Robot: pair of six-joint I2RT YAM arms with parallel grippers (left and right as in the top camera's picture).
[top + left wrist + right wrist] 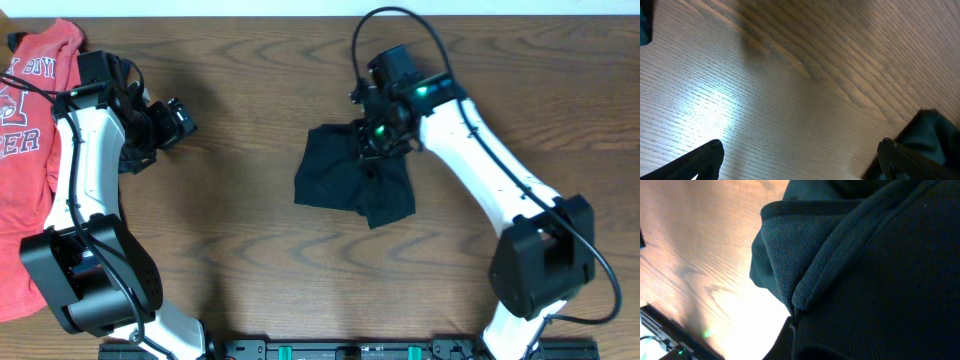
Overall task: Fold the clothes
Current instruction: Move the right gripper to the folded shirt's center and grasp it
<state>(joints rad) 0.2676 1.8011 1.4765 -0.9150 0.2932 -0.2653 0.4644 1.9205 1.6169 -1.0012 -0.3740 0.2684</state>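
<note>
Next, my right gripper draws the held cloth across the black garment toward its T-shirt side, to the left in the overhead view. The held cloth is still bunched.
A crumpled black garment lies bunched in the middle of the wooden table. My right gripper is over its upper right edge and shut on the cloth. In the right wrist view the black fabric fills most of the picture, with a folded hem running across it, and a dark finger shows at the fold. An orange-red lettered T-shirt lies flat at the table's left edge. My left gripper hovers open over bare wood to the right of it, holding nothing; its fingertips stand wide apart.
A corner of the black garment shows at the lower right of the left wrist view. The arm bases and a black rail sit along the table's front edge. A black cable loops above the right wrist.
</note>
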